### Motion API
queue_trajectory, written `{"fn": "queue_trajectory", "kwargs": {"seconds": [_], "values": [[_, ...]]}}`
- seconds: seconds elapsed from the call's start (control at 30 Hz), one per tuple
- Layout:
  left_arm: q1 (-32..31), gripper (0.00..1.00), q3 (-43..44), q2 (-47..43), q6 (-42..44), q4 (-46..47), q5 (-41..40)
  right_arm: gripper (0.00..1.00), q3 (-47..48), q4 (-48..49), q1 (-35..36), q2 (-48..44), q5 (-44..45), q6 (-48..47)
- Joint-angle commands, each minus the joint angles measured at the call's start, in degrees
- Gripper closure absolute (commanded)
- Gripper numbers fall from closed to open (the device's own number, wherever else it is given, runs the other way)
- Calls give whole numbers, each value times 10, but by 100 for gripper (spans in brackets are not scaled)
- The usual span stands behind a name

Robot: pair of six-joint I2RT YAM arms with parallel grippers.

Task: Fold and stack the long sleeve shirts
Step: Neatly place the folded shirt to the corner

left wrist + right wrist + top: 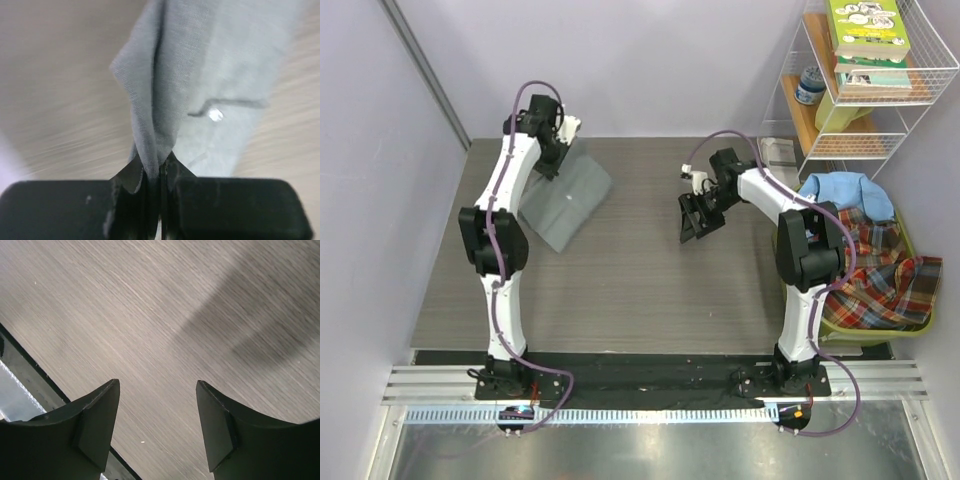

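The bare wood [622, 216] beside the shirt is clear, so my left gripper should swing back and to the right in the top view next, toward that spot, and release the shirt.
A folded grey long sleeve shirt [565, 200] hangs at the table's back left, its lower part resting on the wood. My left gripper [552, 160] is shut on its upper edge. In the left wrist view the grey cloth [200, 75] bunches into the closed jaws of that gripper [159, 167], and a small white button [216, 115] shows on it. My right gripper [695, 222] hovers over the bare middle of the table, right of the shirt and apart from it. In the right wrist view this gripper [158, 390] is open with only wood grain between its fingers.
A green basket [860, 335] off the table's right edge holds a red-green plaid shirt [880, 275] and a light blue shirt [840, 190]. A white wire shelf [860, 130] with books [865, 30] stands at the back right. Walls close in on the left and back.
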Motion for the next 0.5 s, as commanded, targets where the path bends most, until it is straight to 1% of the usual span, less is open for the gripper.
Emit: {"fn": "queue_trajectory", "kwargs": {"seconds": [0.0,0.03,0.07,0.1,0.13,0.2,0.23,0.3,0.37,0.4,0.43,0.47], "values": [[-65,100,-21,-95,149,21,-225,32,-12,-11,0,-35,-20,-2],[-90,100,-88,-108,163,49,-266,32,-14,-11,-1,-33,-22,-2],[-103,100,-127,-119,178,75,-284,32,-14,-10,-2,-31,-26,-2],[-129,100,-167,-130,190,140,-308,32,-15,-10,-4,-29,-31,-2],[-142,100,-234,-129,202,163,-342,32,-14,-10,-4,-24,-33,-2],[-178,100,-287,-120,196,201,-362,32,-14,-9,-6,-20,-35,-2],[-189,100,-320,-104,168,214,-360,32,-16,-9,-8,-18,-36,-2],[-225,100,-341,-79,131,221,-349,32,-24,-7,-11,-20,-37,-5],[-249,100,-343,-39,67,211,-327,32,-33,-8,-14,-22,-37,-6],[-272,100,-341,-26,44,205,-317,32,-37,-7,-15,-24,-36,-8],[-281,96,-325,-14,22,193,-303,32,-39,-8,-16,-25,-33,-9],[-290,92,-313,10,-16,162,-287,32,-45,-10,-18,-28,-31,-11]]}}
